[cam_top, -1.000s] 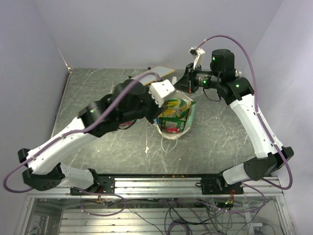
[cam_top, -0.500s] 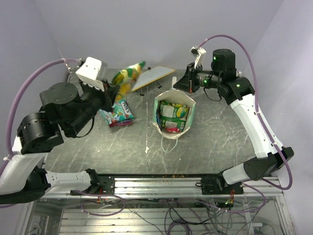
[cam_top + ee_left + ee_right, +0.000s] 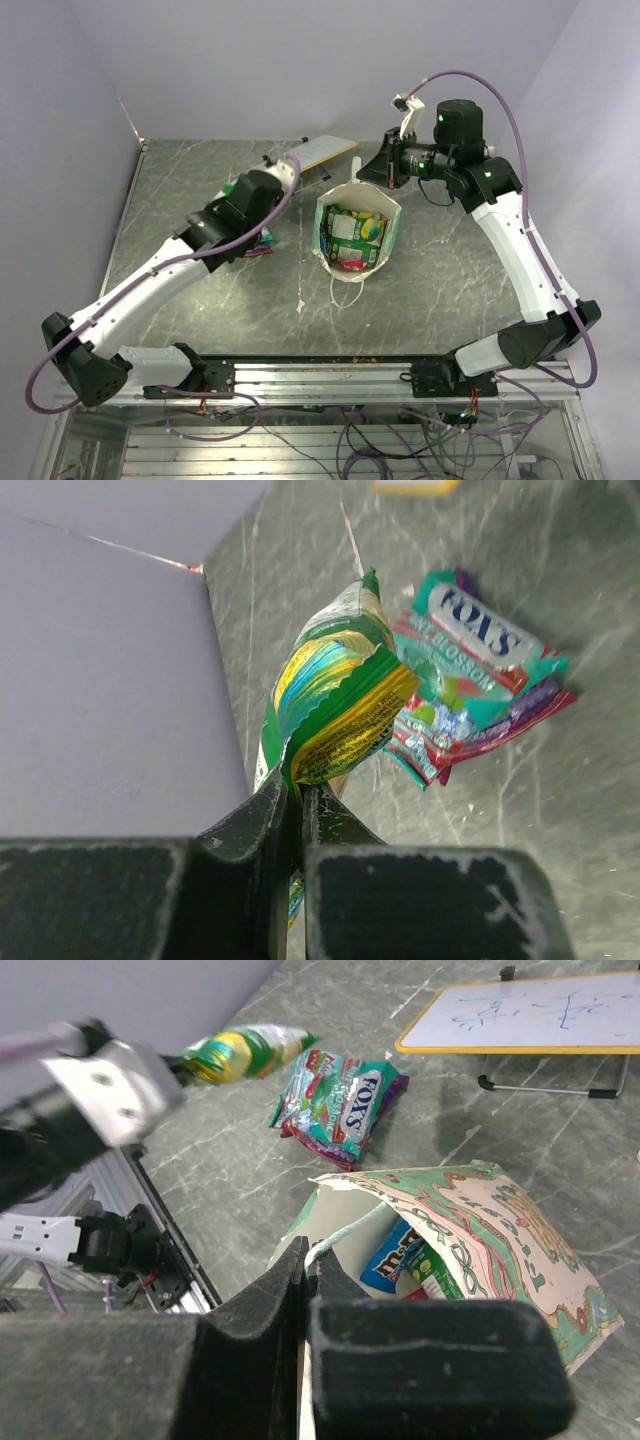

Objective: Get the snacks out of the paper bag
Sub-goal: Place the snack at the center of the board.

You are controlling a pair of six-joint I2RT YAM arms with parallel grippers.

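Observation:
The left gripper lowers to the left in the top view next and releases the packet, as bare tabletop lies below it beside the pile there.
The mint-green paper bag (image 3: 391, 232) lies in the middle of the table with its mouth open, and several snacks (image 3: 352, 232) show inside. My right gripper (image 3: 312, 1260) is shut on the bag's white cord handle (image 3: 350, 1232) at the rim. A blue packet (image 3: 395, 1255) and a green packet (image 3: 440, 1272) lie just inside. My left gripper (image 3: 298, 795) is shut on a green-and-yellow packet (image 3: 335, 700), held above the table left of the bag. Under it lies a pile of packets (image 3: 470, 680), a teal one on top.
A white board (image 3: 322, 152) on black legs stands behind the bag. A small white oblong object (image 3: 300, 303) lies on the table behind the bag (image 3: 345, 292). The left wall (image 3: 100, 680) is close to my left gripper.
My left arm has carried the green-and-yellow packet from the bag's mouth out to the left, up, and down over the pile. My right gripper and the bag have not moved.

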